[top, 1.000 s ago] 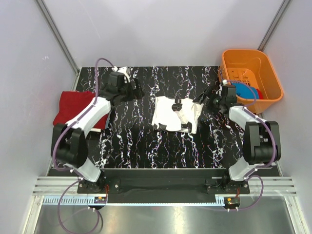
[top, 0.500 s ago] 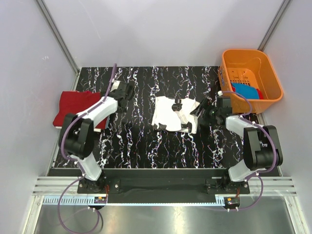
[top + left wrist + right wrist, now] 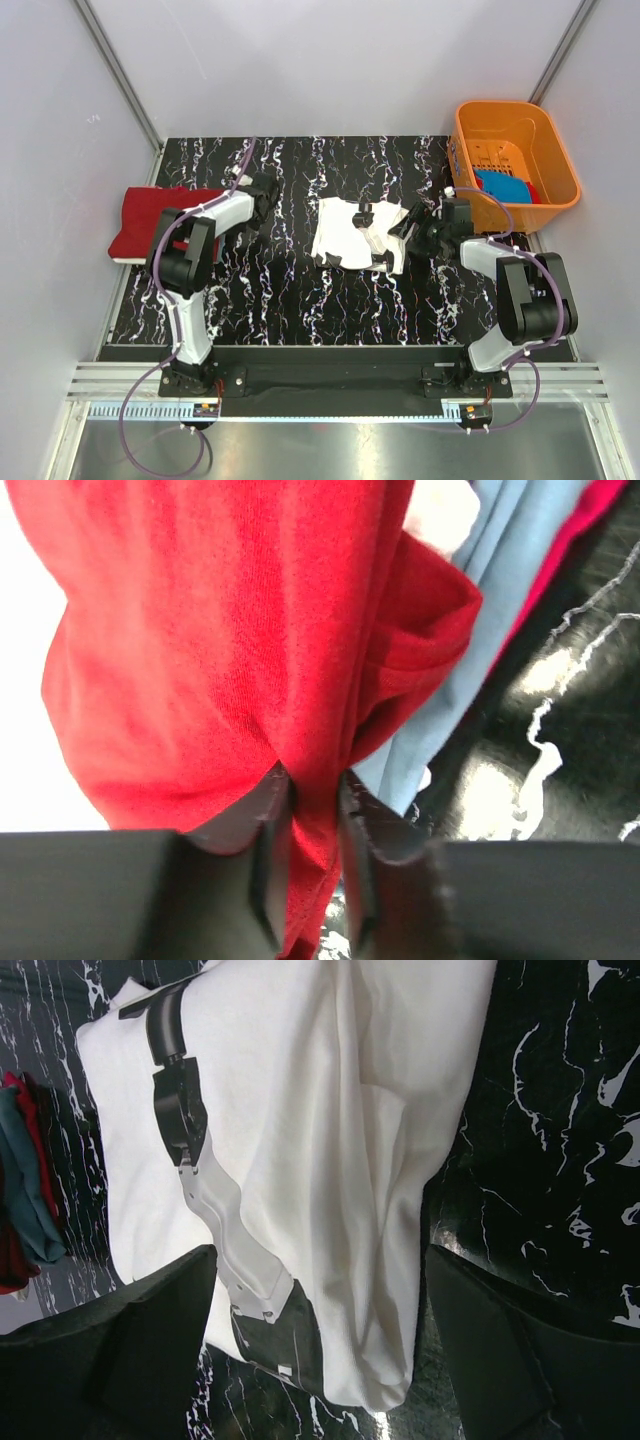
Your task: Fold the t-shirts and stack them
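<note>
Next, my right gripper moves its open fingers outward and down to pinch the white t-shirt's far corner on the basket side.
The folded red t-shirt (image 3: 165, 215) lies at the table's left edge. In the left wrist view my left gripper (image 3: 312, 795) is shut on a fold of this red t-shirt (image 3: 220, 630), and a pale blue cloth (image 3: 500, 600) lies just beside it. The crumpled white t-shirt (image 3: 345, 235) with a dark print (image 3: 175, 1110) rests mid-table. My right gripper (image 3: 410, 222) is open at its right edge, with one finger on either side of the white cloth (image 3: 330, 1110) and nothing pinched. A bright blue t-shirt (image 3: 505, 187) is in the basket.
The orange basket (image 3: 515, 112) stands at the back right, on the black marbled table (image 3: 290, 300), with some red cloth (image 3: 531, 192) beside the blue. Grey walls close in the left, right and back.
My left gripper swung left from the table's back to the red t-shirt's right edge and closed on it. My right gripper edged left to the white t-shirt, still open.
</note>
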Robot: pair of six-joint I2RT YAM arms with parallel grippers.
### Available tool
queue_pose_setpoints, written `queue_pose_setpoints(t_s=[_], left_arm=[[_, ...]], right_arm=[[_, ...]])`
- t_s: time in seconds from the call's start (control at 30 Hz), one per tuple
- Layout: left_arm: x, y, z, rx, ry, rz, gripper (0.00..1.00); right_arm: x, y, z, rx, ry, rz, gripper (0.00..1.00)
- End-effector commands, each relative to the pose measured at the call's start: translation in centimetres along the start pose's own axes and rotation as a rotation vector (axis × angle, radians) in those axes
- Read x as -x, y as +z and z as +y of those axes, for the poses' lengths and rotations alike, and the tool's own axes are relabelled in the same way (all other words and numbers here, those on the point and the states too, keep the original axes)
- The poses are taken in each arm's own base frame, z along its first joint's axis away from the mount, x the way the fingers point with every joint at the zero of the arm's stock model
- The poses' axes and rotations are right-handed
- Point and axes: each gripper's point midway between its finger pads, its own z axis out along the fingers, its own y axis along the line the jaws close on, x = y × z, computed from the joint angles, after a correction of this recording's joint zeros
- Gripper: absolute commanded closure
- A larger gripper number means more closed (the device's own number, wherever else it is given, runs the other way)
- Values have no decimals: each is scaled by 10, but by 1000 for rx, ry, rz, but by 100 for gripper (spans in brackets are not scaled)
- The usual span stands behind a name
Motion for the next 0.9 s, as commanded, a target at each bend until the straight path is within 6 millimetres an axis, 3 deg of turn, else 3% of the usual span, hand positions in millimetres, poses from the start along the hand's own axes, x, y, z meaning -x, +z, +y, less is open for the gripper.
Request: queue_pose_setpoints(t_s=[0.0,0.17,0.57,0.67,0.7,0.77,0.8,0.87], left_arm=[[18,-7,13,112,-18,-39,83],[24,-30,2,105,-20,-79,97],[30,-94,-59,-49,-1,-136,100],[34,-115,-80,-110,0,-160,86],[34,-121,-87,-132,5,-162,69],[37,-131,-93,-182,-3,-156,55],[40,-140,-91,-200,-14,-171,42],[45,-151,-86,-224,-35,-190,32]], right_arm=[[3,5,0,1,-9,-26,9],[2,6,1,9,-6,-24,10],[1,8,-1,5,-3,-21,11],[1,9,-4,-12,0,-21,9],[3,8,-4,-17,-3,-27,9],[6,6,-8,-47,-8,-37,8],[11,3,-5,-48,-22,-52,8],[16,-1,-7,-74,-32,-69,8]])
